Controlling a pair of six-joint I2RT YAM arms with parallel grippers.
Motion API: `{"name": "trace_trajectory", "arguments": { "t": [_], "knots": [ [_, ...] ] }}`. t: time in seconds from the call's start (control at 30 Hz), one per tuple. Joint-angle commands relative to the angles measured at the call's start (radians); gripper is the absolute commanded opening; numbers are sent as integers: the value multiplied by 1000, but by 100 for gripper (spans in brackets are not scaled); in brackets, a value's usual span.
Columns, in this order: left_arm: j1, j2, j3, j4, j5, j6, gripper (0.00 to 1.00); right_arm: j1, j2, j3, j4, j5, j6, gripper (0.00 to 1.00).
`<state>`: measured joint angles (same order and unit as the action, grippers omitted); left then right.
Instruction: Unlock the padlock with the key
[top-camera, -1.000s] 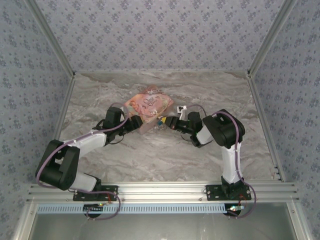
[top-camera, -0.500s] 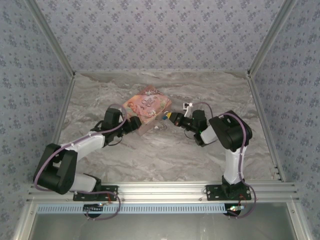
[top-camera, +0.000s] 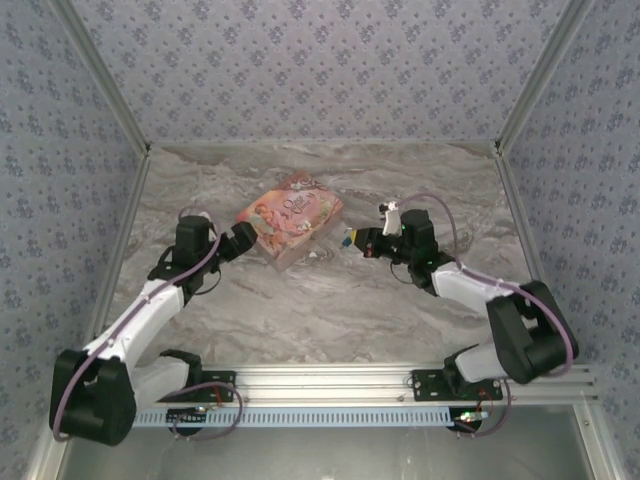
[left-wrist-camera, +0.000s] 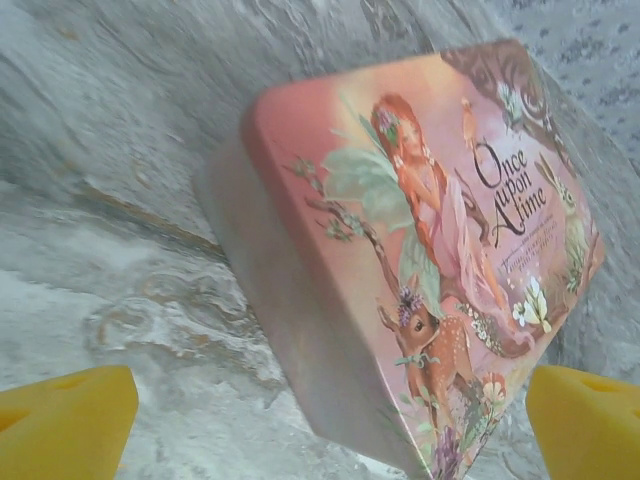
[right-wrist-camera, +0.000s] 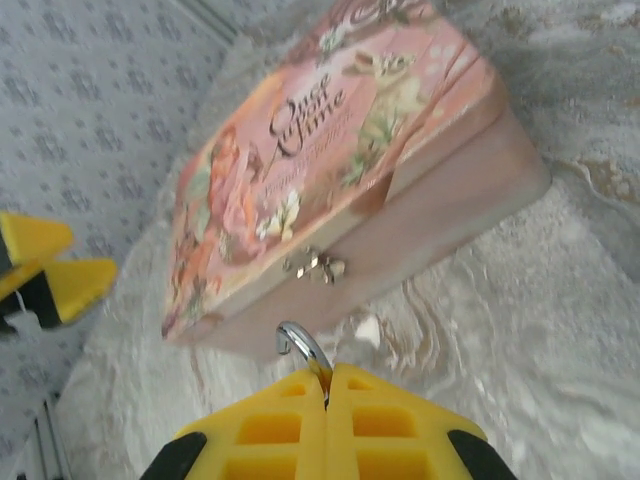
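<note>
Next, my right gripper draws back from the box and lowers onto bare marble toward the bar (top-camera: 362, 304) to release the padlock, as its shackle is off the latch.
My right gripper (top-camera: 358, 241) is shut on the padlock (top-camera: 346, 240), whose blue body peeks out at its tip. In the right wrist view the silvery shackle (right-wrist-camera: 300, 345) hooks out from between the closed yellow fingers (right-wrist-camera: 270, 425), just short of the pink illustrated box (right-wrist-camera: 340, 170) and its small metal latch (right-wrist-camera: 315, 266). The shackle is free of that latch. My left gripper (top-camera: 241, 239) stands open at the box's left corner (left-wrist-camera: 330, 400), its yellow fingertips (left-wrist-camera: 60, 420) wide apart and touching nothing. The key is out of view.
The pink box (top-camera: 290, 218) lies flat on the marble table (top-camera: 330, 320) between the two grippers. A small pale speck (right-wrist-camera: 367, 330) sits on the table below the latch. Patterned walls close in the back and both sides.
The left gripper opened wide and pulled back to the left, off the box. The right gripper drew away to the right with the padlock. The box now lies flat.
</note>
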<state>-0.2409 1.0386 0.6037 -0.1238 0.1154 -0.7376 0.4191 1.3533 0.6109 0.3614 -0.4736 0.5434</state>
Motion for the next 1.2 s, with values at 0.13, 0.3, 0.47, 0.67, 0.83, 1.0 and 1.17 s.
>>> {"name": "trace_trajectory", "arguments": {
  "t": [0.13, 0.3, 0.47, 0.67, 0.83, 1.0, 1.17],
  "knots": [
    [42, -78, 36, -133, -133, 87, 99, 58, -140, 108, -671, 17, -147, 0],
    [57, -59, 18, -119, -122, 82, 100, 96, -142, 135, -891, 38, -171, 0],
    [58, -52, 14, -119, -112, 79, 99, 100, -111, 107, -915, 52, -164, 0],
    [60, -70, 10, -132, -109, 75, 99, 95, -10, 122, -889, 59, -190, 0],
    [63, -87, 11, -146, -109, 81, 99, 86, 45, 125, -827, 41, -191, 0],
    [70, -100, 23, -162, -109, 89, 99, 66, 33, 147, -844, 65, -211, 16],
    [84, -109, 52, -180, -114, 110, 99, 15, -22, 186, -896, 79, -252, 27]
  ]
}}
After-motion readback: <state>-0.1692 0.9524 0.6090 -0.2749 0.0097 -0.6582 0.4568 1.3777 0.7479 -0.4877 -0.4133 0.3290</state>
